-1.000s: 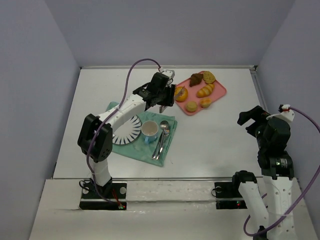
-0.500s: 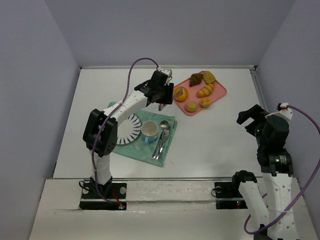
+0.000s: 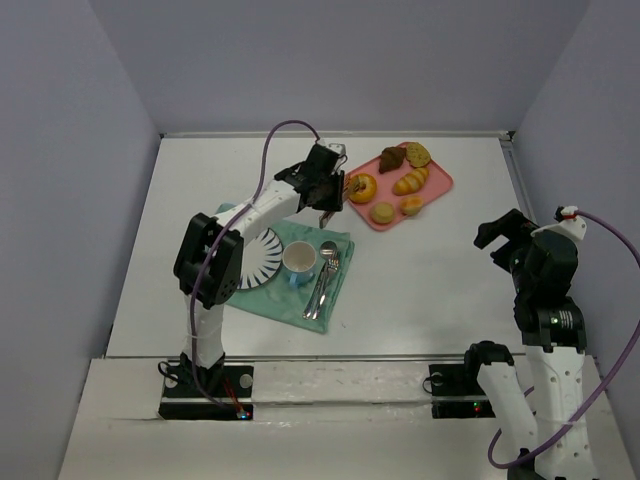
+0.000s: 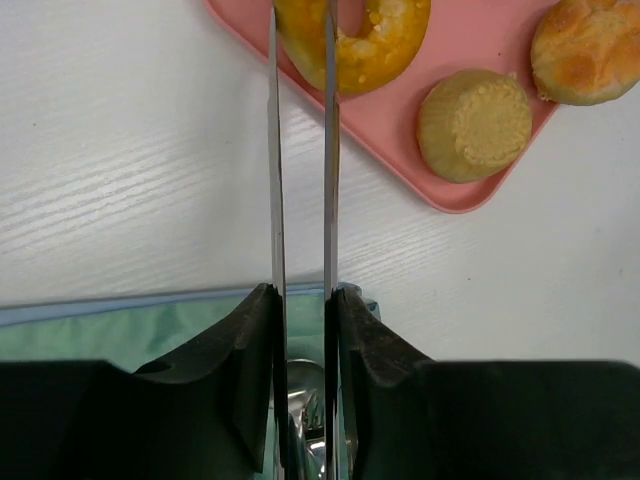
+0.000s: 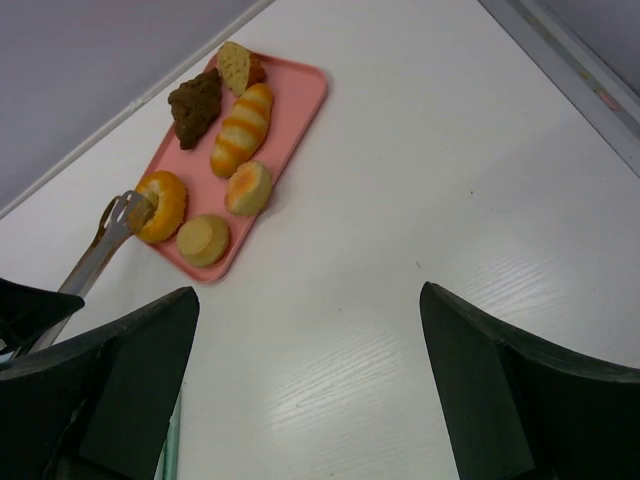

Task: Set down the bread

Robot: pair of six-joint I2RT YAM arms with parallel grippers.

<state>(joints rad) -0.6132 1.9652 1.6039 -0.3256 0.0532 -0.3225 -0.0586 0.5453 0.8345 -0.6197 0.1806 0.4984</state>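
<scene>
My left gripper should go up, move back and to the left in the top view, and then come down to let go of the bun on the striped plate (image 3: 261, 259), because that plate is empty.
The bread (image 3: 363, 186) is a golden-orange ring bun lying on the left end of the pink tray (image 3: 441, 184). It also shows in the left wrist view (image 4: 375, 45) and the right wrist view (image 5: 165, 205). My left gripper (image 3: 327, 192) (image 4: 303, 295) is shut on metal tongs (image 4: 273, 150). The tongs' two blades reach onto the bun's ring, close together, and their tips (image 5: 122, 212) lie at its left side. My right gripper (image 3: 503, 233) (image 5: 308, 295) is open and empty above the bare table at the right.
The tray also holds a striped long roll (image 3: 410, 180), a dark pastry (image 3: 392, 159), a small round bun (image 3: 382, 212) and other pieces. A green cloth (image 3: 285, 297) carries a striped plate (image 3: 257, 262), a cup (image 3: 300, 260) and cutlery (image 3: 322, 278).
My left arm's elbow has swung right and the wrist has turned a little. The tongs stay at the ring bun. The right arm has barely moved.
</scene>
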